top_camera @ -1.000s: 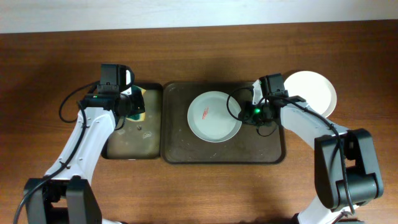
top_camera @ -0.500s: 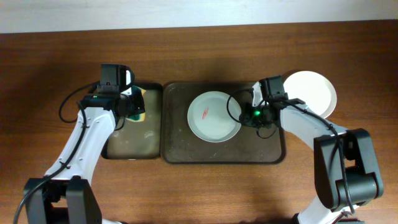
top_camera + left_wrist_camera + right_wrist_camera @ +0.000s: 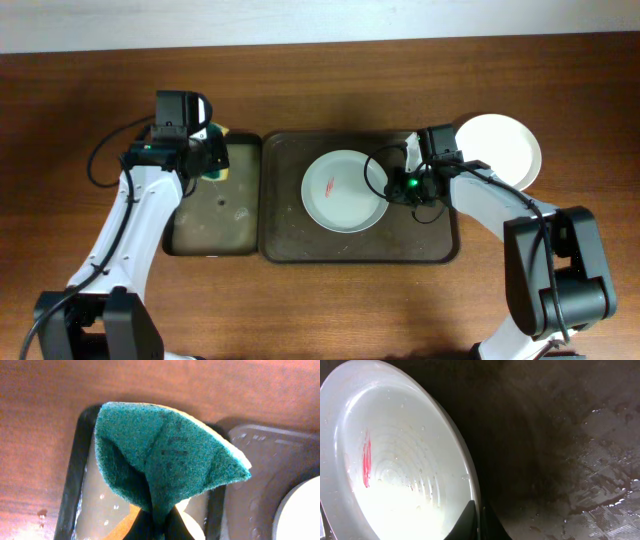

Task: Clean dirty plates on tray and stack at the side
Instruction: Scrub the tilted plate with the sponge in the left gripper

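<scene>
The dirty plate is smeared red, so I should wipe it first next. Then I should come back, lower the sponge in my left gripper to the small tray's bottom below and let go of it.
A white dirty plate (image 3: 344, 188) with a red smear lies on the large dark brown tray (image 3: 300, 240); it also fills the left of the right wrist view (image 3: 395, 470). My right gripper (image 3: 392, 186) is shut on the plate's right rim, seen in the right wrist view (image 3: 479, 520). A clean white plate (image 3: 500, 148) lies on the table to the right of the tray. My left gripper (image 3: 205, 160) is shut on the green-yellow sponge (image 3: 216, 160), which hangs folded over the small tray in the left wrist view (image 3: 165, 455), fingers (image 3: 159, 522) pinching its lower edge.
The smaller dark tray (image 3: 210, 225) sits left of the large tray and holds wet film (image 3: 107, 510). The wooden table (image 3: 320, 300) surrounds both trays. The large tray's floor (image 3: 570, 460) is wet and stained.
My left gripper has lifted the sponge off the small tray and moved it slightly back. The right gripper and the plate have stayed in place.
</scene>
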